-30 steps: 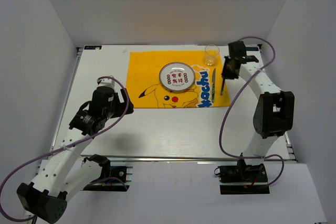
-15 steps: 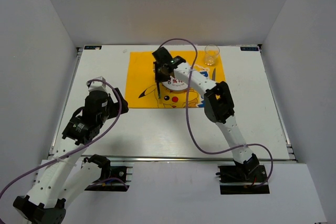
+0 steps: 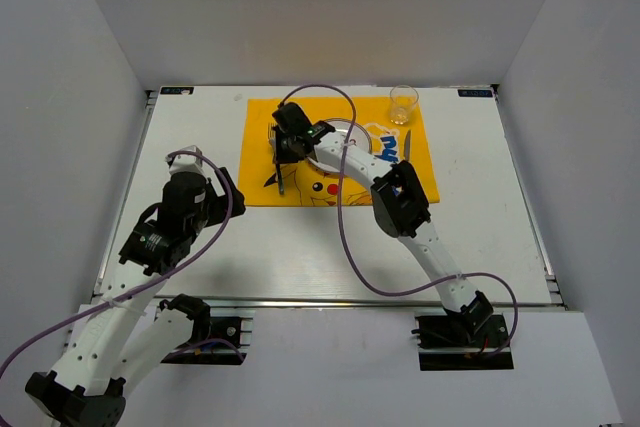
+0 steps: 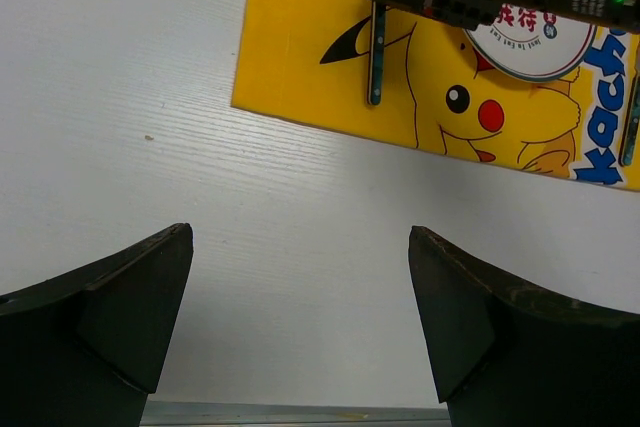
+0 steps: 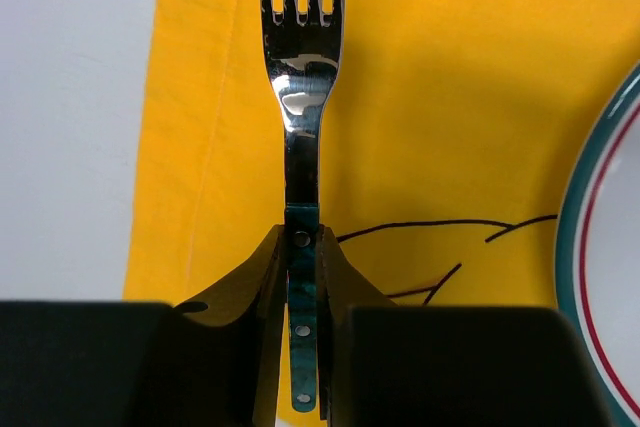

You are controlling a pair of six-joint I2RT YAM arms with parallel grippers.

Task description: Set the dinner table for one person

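My right gripper will lower the fork (image 5: 301, 127) onto the mat's bare part below, beside the plate, edging away from the plate's rim, and release the fork's handle.
The dinner table (image 3: 480, 217) is a white top carrying a yellow Pikachu mat (image 3: 262, 117). A round plate (image 3: 345, 137) with a teal rim lies at the mat's middle, partly under my right arm. My right gripper (image 3: 286, 147) is over the mat's left part, beside the plate. It is shut on the teal handle of a fork (image 5: 301, 127), tines pointing to the far side; the right gripper (image 5: 303, 327) pinches the handle between both fingers. The fork (image 4: 376, 57) shows as low over the mat; whether it touches I cannot tell. My left gripper (image 4: 300, 317) hovers open over bare table, holding nothing.
A clear glass (image 3: 403, 104) stands at the mat's far right corner. A teal-handled utensil (image 3: 408, 159) lies on the mat right of the plate. Metal rails edge the table, and white walls close in the left, right and back.
My right arm has swung from the table's right side across the plate to the mat's left part, carrying the fork. The left arm drew back a little toward the near left.
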